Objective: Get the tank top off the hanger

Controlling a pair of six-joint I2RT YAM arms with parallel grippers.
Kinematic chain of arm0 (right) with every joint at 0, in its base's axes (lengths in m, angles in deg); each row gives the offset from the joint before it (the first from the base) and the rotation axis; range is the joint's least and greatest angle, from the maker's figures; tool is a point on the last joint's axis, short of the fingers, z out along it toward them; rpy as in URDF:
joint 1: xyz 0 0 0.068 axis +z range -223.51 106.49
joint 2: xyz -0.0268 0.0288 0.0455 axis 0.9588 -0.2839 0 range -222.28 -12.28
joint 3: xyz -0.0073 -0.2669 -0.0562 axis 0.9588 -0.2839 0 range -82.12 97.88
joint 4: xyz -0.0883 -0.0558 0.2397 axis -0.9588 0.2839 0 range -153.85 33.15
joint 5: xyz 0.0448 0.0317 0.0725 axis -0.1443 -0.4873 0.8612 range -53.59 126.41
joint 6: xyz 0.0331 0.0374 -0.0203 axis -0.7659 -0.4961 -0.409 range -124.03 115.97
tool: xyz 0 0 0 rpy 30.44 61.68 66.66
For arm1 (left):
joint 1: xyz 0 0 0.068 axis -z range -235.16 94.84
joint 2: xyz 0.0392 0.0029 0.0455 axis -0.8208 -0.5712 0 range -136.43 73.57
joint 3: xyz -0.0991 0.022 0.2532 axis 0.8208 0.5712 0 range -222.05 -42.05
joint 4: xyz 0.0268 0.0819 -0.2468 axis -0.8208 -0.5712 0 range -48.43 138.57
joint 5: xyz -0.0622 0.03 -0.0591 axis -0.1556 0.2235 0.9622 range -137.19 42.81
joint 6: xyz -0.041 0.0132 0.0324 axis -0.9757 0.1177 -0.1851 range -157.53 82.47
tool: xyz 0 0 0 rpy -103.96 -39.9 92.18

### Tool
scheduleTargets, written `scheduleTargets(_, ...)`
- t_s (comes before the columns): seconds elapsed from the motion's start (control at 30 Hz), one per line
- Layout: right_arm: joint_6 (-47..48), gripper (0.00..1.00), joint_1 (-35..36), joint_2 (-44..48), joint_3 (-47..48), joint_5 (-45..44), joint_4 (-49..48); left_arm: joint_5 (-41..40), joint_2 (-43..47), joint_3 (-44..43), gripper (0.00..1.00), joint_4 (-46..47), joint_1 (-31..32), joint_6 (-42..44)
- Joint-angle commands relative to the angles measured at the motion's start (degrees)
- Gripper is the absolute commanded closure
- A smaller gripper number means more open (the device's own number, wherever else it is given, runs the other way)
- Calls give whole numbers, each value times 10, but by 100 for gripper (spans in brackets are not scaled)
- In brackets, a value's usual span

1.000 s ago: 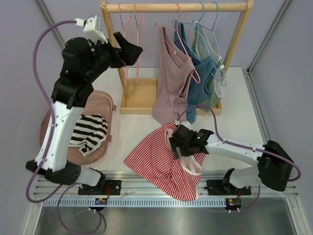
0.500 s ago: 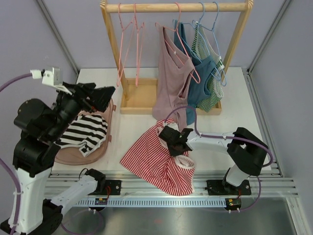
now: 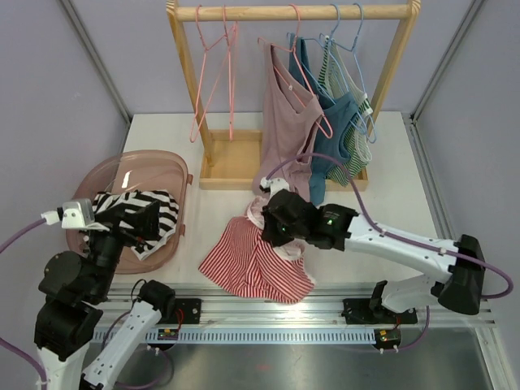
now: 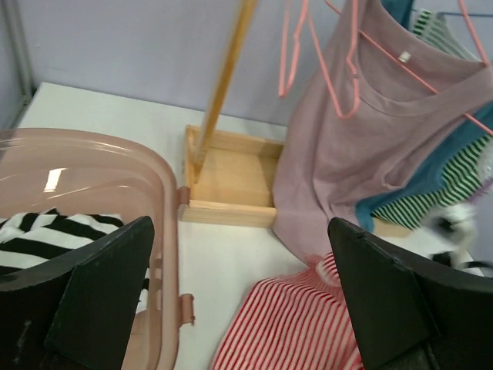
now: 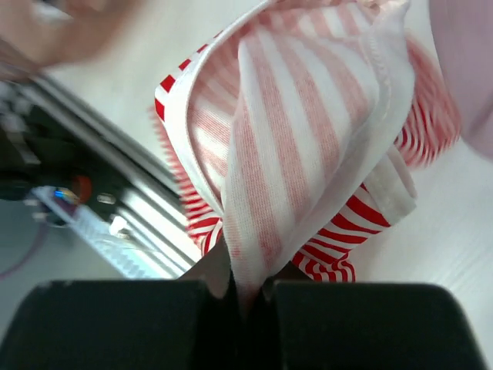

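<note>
I will lift the fold of the tank top, now off any hanger, with my right gripper next and carry it across the table over the pink basket.
A red-and-white striped tank top (image 3: 248, 264) lies crumpled on the white table, off any hanger. My right gripper (image 3: 272, 223) is shut on a fold of the tank top (image 5: 308, 139) near its white-edged neckline and holds that part raised; in the right wrist view the cloth is pinched between the jaws of the right gripper (image 5: 246, 289). Two empty pink hangers (image 3: 213, 73) hang at the left of the rail. My left gripper (image 3: 136, 213) hovers open over the basket with nothing in it; in the left wrist view the left gripper (image 4: 240, 227) faces the rack.
A wooden rack (image 3: 292, 12) with a tray base (image 3: 231, 166) stands at the back. On it hang a mauve top (image 3: 284, 138), a blue top (image 3: 337, 122) and a green-striped top (image 3: 355, 150). A pink basket (image 3: 114, 166) at the left holds a black-and-white striped garment (image 4: 46, 231).
My right gripper has shut on the striped tank top and pulled it left and up, bunching it. The left arm has swung down from the rack to above the basket.
</note>
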Motion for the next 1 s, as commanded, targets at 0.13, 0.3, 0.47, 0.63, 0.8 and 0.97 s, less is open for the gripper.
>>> scheduleTargets(0.13,81,100,4,21,172,79,19,-137,118,103,1,10,2,-15)
scheduleTargets(0.3,122,100,3,-18,303,142,29,-146,135,97,1,-9,2,-16)
scheduleTargets(0.47,153,100,4,-102,427,179,13,-141,129,46,1,-39,2,-29)
scheduleTargets(0.63,160,100,4,-224,530,225,-13,-134,127,-18,1,-68,2,-56)
scheduleTargets(0.8,172,100,22,-329,664,232,-42,-156,128,-94,1,-97,2,-62)
scheduleTargets(0.97,179,100,34,-461,823,232,-75,-160,130,-133,1,-112,2,-57)
